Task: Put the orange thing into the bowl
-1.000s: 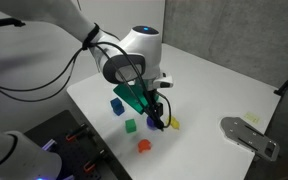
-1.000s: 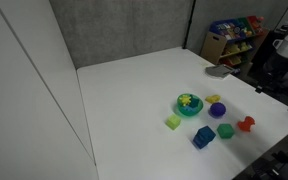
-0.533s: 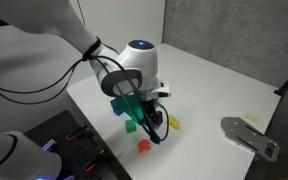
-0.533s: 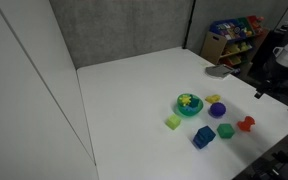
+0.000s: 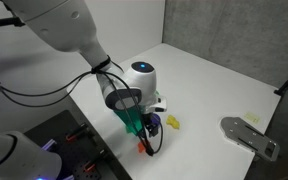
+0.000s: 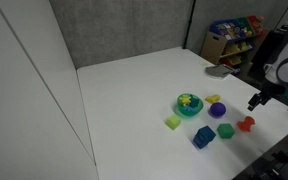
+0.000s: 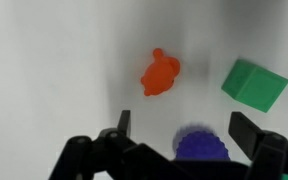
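Observation:
The orange thing's rounded body is below and ahead of my gripper's fingers, so my open gripper will next go down onto it, toward the top in the wrist view.
The orange thing lies on the white table, ahead of my open gripper in the wrist view. It also shows in both exterior views, just under the gripper. The gripper is empty and hovers above the table; a blue-purple studded piece lies on the table below. The green bowl with yellowish contents stands a little away from the orange thing. In an exterior view the gripper reaches in from the right edge. The arm hides the bowl in the view with the arm in front.
A green cube, a blue block, a purple round piece and a yellow piece lie around. The table's front edge is close to the orange thing. A grey metal part lies aside.
The arm has moved almost straight down. No object has moved.

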